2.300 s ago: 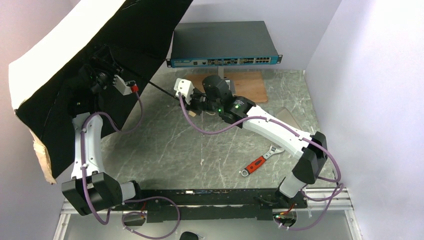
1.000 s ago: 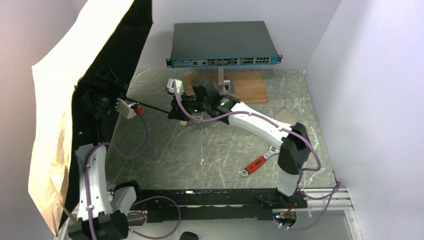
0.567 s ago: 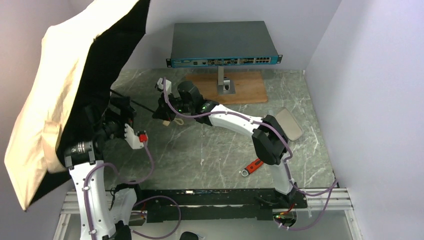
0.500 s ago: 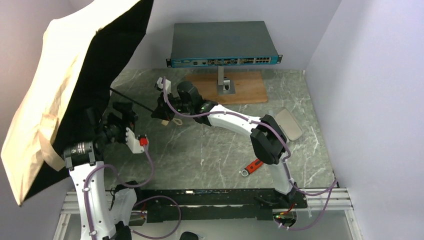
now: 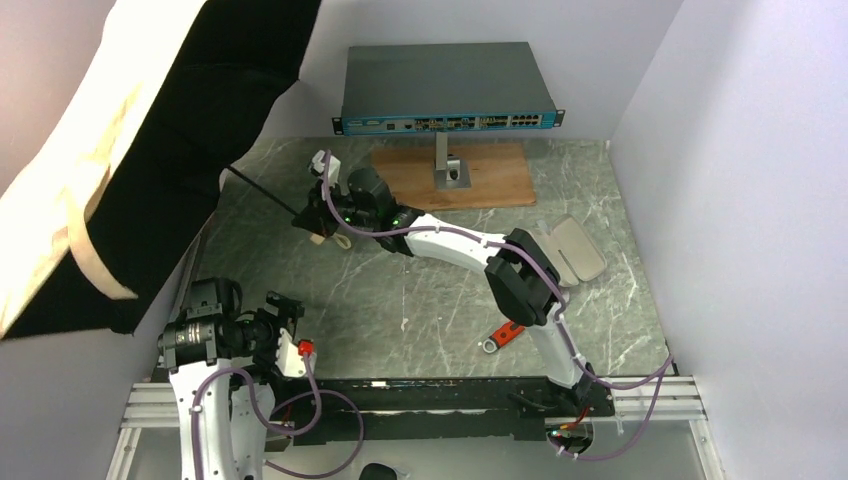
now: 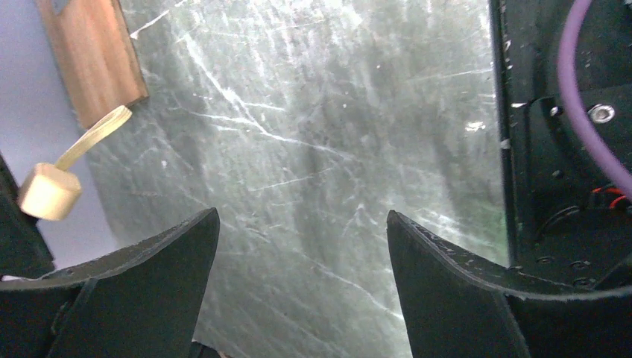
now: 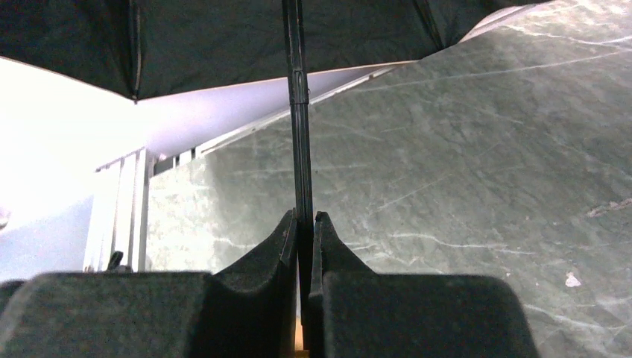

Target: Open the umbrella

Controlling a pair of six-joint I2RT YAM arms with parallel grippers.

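The umbrella is spread open, so the robot's right gripper needs to move toward the wooden board with a turn that swings the umbrella's canopy outward, and let go of the umbrella's stem.
The umbrella (image 5: 200, 90) is spread open at the upper left, black lining facing the table and pale beige fabric on the outer side. Its thin black shaft (image 5: 262, 190) slants down to my right gripper (image 5: 310, 213), which is shut on it just above the cream knob handle (image 5: 322, 237). In the right wrist view the shaft (image 7: 300, 149) runs up from between the closed fingers of the right gripper (image 7: 305, 220) to the canopy (image 7: 223, 37). My left gripper (image 5: 288, 312) hangs open over the front left of the table, apart from the umbrella. In the left wrist view the left gripper (image 6: 302, 224) holds nothing, and the handle (image 6: 48, 192) shows far off.
A network switch (image 5: 445, 90) stands at the back, with a wooden board (image 5: 455, 172) and metal stand in front of it. A red-handled wrench (image 5: 508, 332) and a flat grey pad (image 5: 578, 248) lie on the right. Walls close in on both sides.
My left arm has drawn back from under the canopy to the front left, its gripper still open. The canopy has swung up and back, and the right gripper shifted slightly left with the shaft.
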